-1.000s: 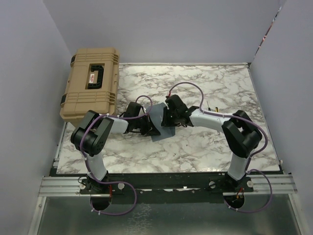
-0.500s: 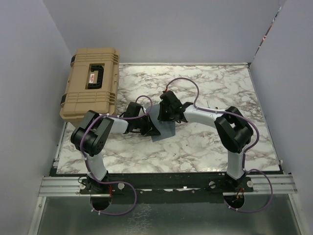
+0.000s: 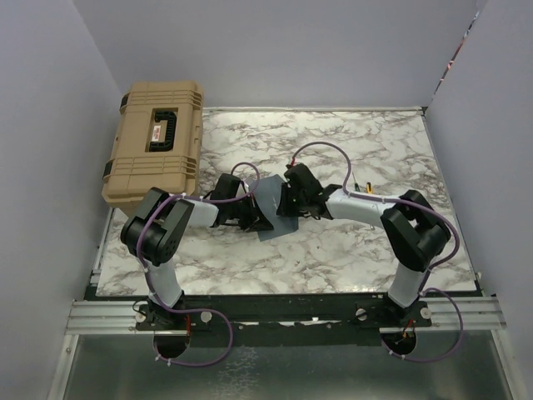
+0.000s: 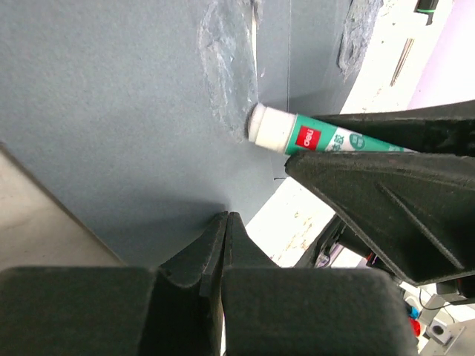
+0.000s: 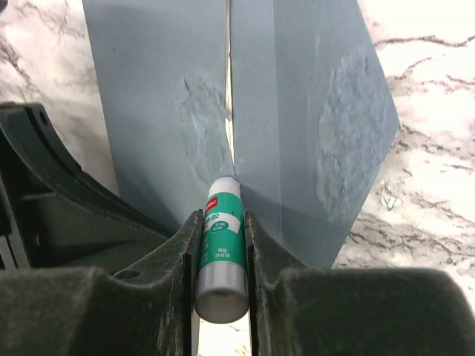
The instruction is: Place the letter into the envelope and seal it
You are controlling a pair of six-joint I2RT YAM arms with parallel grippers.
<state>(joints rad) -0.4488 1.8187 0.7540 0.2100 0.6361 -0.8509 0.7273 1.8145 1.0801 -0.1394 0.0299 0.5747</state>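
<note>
My right gripper lifts to the right in the top view next and lowers to release on the tabletop by the thin items, as the envelope's flap and body show glue.
The slate-blue envelope (image 3: 273, 210) lies open in the middle of the marble table, its body (image 5: 148, 89) beside its flap (image 5: 319, 111). Rough glue smears show on both parts. My right gripper (image 5: 221, 215) is shut on a green and white glue stick (image 5: 220, 245), whose white tip rests on the envelope by the fold (image 4: 261, 124). My left gripper (image 4: 227, 219) is shut with nothing between its fingers, and its tips press on the envelope's near edge. In the top view both grippers meet over the envelope. The letter is hidden.
A big tan hard case (image 3: 156, 142) sits at the back left, past the table's corner. A few small thin items (image 3: 362, 185) lie on the marble table (image 3: 375, 142) just behind my right arm. Purple walls close in both sides.
My right gripper swung left over the envelope with the glue stick, then came back right. The left arm has not moved.
</note>
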